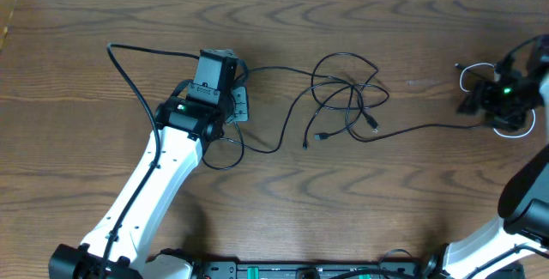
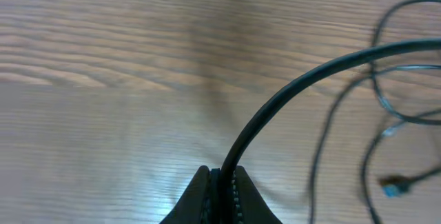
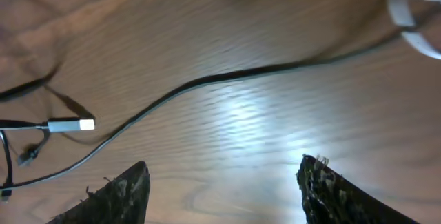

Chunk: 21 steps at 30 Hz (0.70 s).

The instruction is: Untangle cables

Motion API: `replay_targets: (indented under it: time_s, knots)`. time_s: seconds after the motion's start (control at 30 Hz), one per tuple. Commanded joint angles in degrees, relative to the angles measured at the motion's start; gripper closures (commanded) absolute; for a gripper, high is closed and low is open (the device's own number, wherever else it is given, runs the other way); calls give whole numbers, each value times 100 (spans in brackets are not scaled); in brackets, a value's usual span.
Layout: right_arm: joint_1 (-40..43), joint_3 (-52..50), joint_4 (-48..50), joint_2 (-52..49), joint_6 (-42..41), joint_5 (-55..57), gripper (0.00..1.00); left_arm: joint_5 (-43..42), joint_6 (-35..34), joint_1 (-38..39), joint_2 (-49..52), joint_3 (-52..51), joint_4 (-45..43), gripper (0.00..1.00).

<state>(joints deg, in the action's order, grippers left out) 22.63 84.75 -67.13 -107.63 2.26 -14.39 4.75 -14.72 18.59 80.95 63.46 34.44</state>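
The held black cable still runs into the tangle. I will pull my left gripper to the left in the overhead view and let the cable go over bare wood.
Several thin black cables (image 1: 347,94) lie looped over one another at the table's middle, their small plug ends (image 1: 322,136) pointing down-left. My left gripper (image 1: 238,103) is shut on one black cable (image 2: 310,79), which rises from between the closed jaws (image 2: 224,177) and curves right toward the tangle. A white cable (image 1: 513,134) curls around my right gripper (image 1: 470,99) at the far right. That gripper (image 3: 224,165) stands open above bare wood with nothing between its fingers. A black cable (image 3: 207,79) runs across the table beyond them, and the white cable (image 3: 406,17) shows at the top right.
A thicker black cable (image 1: 129,69) arches from the left arm out to the left. A loop of black cable (image 1: 225,154) lies by the left arm's wrist. A plug with a white tip (image 3: 69,124) lies left of the right gripper.
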Motion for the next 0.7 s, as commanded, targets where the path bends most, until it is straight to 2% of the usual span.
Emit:
replay_targets:
  time_s: [0.0, 0.17, 0.33, 0.43, 0.5, 0.53, 0.57, 0.67]
  knots:
    - [-396, -166, 256, 81, -33, -109, 34, 839, 114, -122, -85, 55, 22, 92]
    - [-669, -173, 824, 87, -568, 785, 34, 619, -37, -684, -367, 63, -22, 93]
    - [-833, -173, 955, 87, -212, -37, 34, 57, -90, -1106, -516, 63, -278, 93]
    - [-1075, -179, 863, 87, 68, -313, 34, -107, -538, -1185, -501, 63, -485, 92]
    - [-1222, -179, 815, 87, 175, -219, 34, -822, -597, -1172, -481, 63, -643, 92]
    - [-1294, -179, 796, 87, 173, -105, 34, -1268, -592, -1143, -459, 63, -732, 87]
    - [-1364, -179, 782, 87, 168, 46, 34, -1766, -570, -1075, -415, 63, -822, 76]
    - [-1486, -177, 778, 87, 168, 205, 33, -2492, -361, -807, -269, 63, -903, 48]
